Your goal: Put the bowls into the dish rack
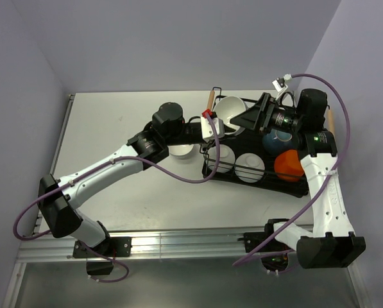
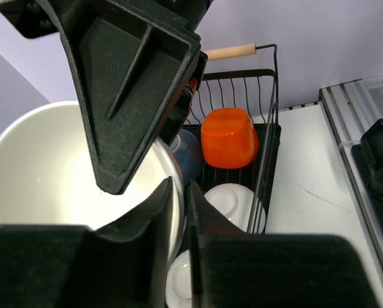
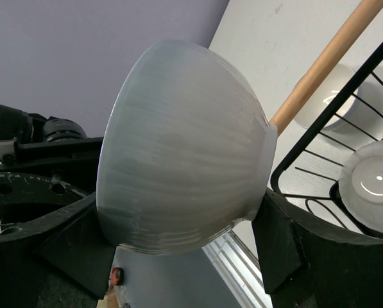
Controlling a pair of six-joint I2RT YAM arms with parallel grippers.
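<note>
My right gripper turns downward next and brings the white bowl down to the dish rack's bottom beside the dark blue bowl to release it, since that bottom lies empty.
A white bowl hangs on its side over the far left end of the black wire dish rack. My left gripper is shut on its rim, which shows as a thin strip between the fingers. My right gripper spans the same bowl, one finger at the mouth and one at the foot. In the rack lie two white bowls, an orange bowl and a dark blue bowl. Another white bowl stands on the table left of the rack.
A wooden bar handle tops the rack's left end, just beside the held bowl. My two arms meet over that end. An aluminium rail runs along the table's near edge. Purple cables trail from both arms.
</note>
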